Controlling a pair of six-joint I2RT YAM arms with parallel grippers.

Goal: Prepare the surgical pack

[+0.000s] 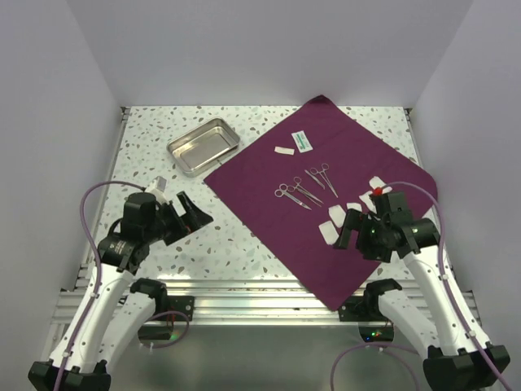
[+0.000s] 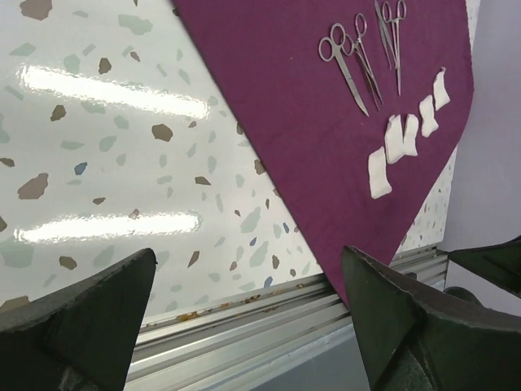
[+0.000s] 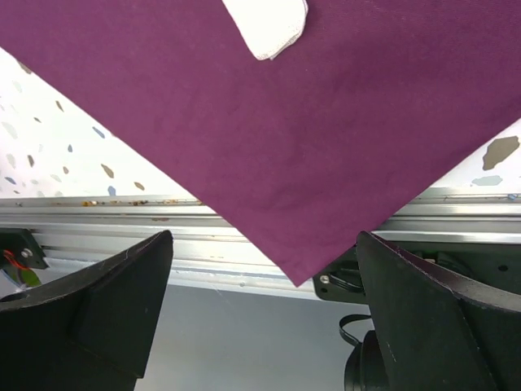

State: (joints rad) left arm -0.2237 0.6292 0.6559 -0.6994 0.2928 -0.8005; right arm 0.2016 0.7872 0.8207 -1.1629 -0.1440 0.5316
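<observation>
My right gripper moves outward, to the left in the top view, and down onto the slim tweezers' middle (image 1: 315,178) next, since they lie outward of and below it.
The plum-purple cloth (image 1: 260,204) lies spread as a diamond over the right half of the table, its near corner lying on the front rail. On it rest silver scissors (image 1: 291,194) and forceps (image 1: 321,175), white gauze pads (image 1: 334,220) and two small packets (image 1: 303,141). The steel tray (image 1: 203,146) stands empty on the bare tabletop at the back left. My left gripper (image 1: 195,213) hovers open over the terrazzo left of the cloth, holding nothing. My right gripper (image 1: 342,232) is open above the cloth's near right part. The left wrist view shows the cloth (image 2: 309,122), scissors (image 2: 346,57) and gauze (image 2: 399,138); the right wrist view shows the cloth's corner (image 3: 309,138).
White walls close in the table on three sides. An aluminium rail (image 1: 244,289) runs along the front edge between the two arm bases. Purple cables loop beside each arm. Bare terrazzo tabletop (image 1: 155,122) surrounds the tray.
</observation>
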